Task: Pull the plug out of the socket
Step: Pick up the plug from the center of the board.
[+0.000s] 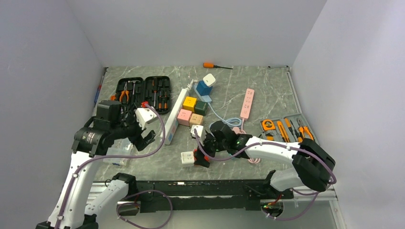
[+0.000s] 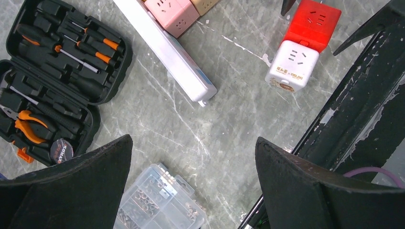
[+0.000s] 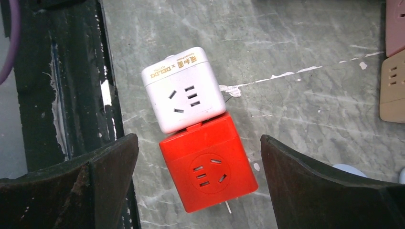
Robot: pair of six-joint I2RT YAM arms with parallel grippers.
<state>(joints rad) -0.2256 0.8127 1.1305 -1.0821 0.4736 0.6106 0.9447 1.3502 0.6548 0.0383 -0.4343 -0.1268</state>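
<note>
The red cube (image 3: 207,162) lies below my right gripper, between its open fingers. Next, my right gripper lowers around the red cube's opposite sides and closes.
A white cube socket (image 3: 184,90) and a red cube (image 3: 207,162) lie joined side to side on the marble table near its front edge. A thin metal pin sticks out of the red cube's right side, away from the white cube. Which cube carries the plug into the other I cannot tell. My right gripper (image 3: 199,140) hangs open right above the red cube, one finger on each side, touching nothing. In the top view the pair shows as the white cube (image 1: 187,158) beside my right gripper (image 1: 203,156). My left gripper (image 1: 145,136) is open and empty, left of the pair; its own view shows both cubes (image 2: 292,71) far right.
A clear parts box (image 2: 160,200) lies under the left gripper. A black tool case (image 1: 143,93), a white power strip (image 1: 175,114), several coloured cubes (image 1: 191,110), a pink strip (image 1: 247,103) and an orange tool tray (image 1: 286,129) lie around. The black front rail (image 1: 191,186) runs close by the cubes.
</note>
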